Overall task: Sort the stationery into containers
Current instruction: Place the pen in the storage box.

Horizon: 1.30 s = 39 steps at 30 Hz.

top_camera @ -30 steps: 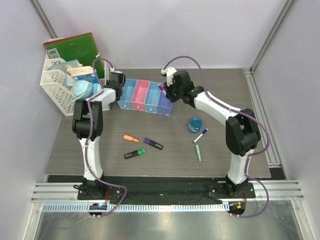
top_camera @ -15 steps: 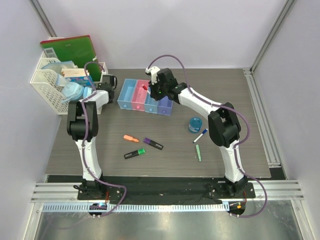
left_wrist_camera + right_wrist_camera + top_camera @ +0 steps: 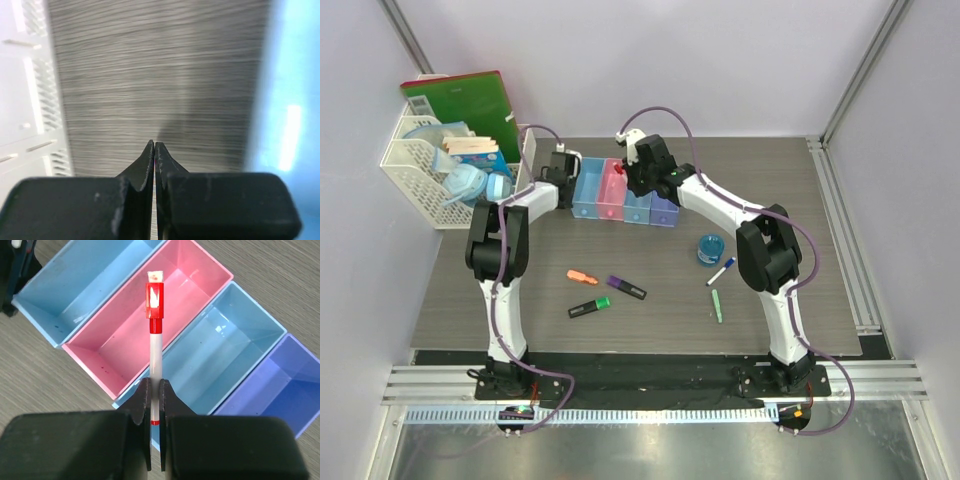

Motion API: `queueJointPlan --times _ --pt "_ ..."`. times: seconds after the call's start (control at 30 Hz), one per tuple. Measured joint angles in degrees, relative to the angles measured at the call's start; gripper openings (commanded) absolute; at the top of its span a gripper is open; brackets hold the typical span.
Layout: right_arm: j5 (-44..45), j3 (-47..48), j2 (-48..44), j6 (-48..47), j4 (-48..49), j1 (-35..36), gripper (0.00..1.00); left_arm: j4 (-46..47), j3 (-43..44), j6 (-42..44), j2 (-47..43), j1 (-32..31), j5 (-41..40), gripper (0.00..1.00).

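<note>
I should shift my right gripper toward the purple bin (image 3: 282, 385), turn and lower the marker into the light blue bin, since the marker's cap still hangs over the pink bin.
My right gripper (image 3: 155, 385) is shut on a red-capped white marker (image 3: 155, 347), whose cap hangs over the pink bin (image 3: 118, 335) of the containers (image 3: 625, 196). The blue bin (image 3: 85, 295), light blue bin (image 3: 220, 355) and purple bin (image 3: 282, 385) look empty. My left gripper (image 3: 154, 145) is shut on nothing, low over the table just left of the blue bin (image 3: 292, 100). On the table lie an orange highlighter (image 3: 583, 277), a purple-black highlighter (image 3: 627, 287), a green-black highlighter (image 3: 590, 308), a blue tape roll (image 3: 711, 248), a blue-capped marker (image 3: 721, 271) and a pale green pen (image 3: 717, 305).
A white lattice basket (image 3: 420, 170) with masks and papers stands at the back left, close to my left arm, with a green folder (image 3: 460, 100) standing in it. The basket's wall (image 3: 25, 100) shows at the left of the left wrist view.
My right gripper carried the marker left from the purple bin to over the pink one. The left gripper swung from the basket to the blue bin, and the row of bins shifted right.
</note>
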Motion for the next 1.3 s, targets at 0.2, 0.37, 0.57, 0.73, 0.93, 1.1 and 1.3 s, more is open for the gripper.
queueJointPlan --times 0.2,0.37,0.57,0.73,0.93,1.1,1.3 --pt "4.42 -0.22 0.04 0.26 0.26 -0.04 0.01 0.44 -0.61 -0.31 -0.17 -1.38 3.08 0.0" --pt "7.93 -1.33 0.17 1.97 1.14 -0.7 0.01 1.03 -4.37 -1.03 -2.64 -1.18 5.53 0.0" --pt "11.67 -2.91 0.7 3.78 1.84 -1.03 0.01 1.09 -6.03 -1.75 -3.98 -1.16 7.98 0.0" --pt "13.03 -3.85 1.27 4.74 2.23 -1.33 0.01 1.16 -6.05 -1.73 -4.0 -1.25 9.09 0.0" --pt "13.77 -3.85 2.67 5.29 2.4 -1.51 0.01 1.25 -6.05 -1.14 -4.0 -1.79 10.05 0.0" --pt "14.1 -3.93 3.5 5.75 2.45 -1.53 0.01 1.03 -5.9 0.17 -4.0 -3.56 10.4 0.0" --pt "14.64 -4.02 3.58 6.05 2.49 -1.66 0.18 0.52 -5.57 0.35 -4.0 -4.87 11.13 0.0"
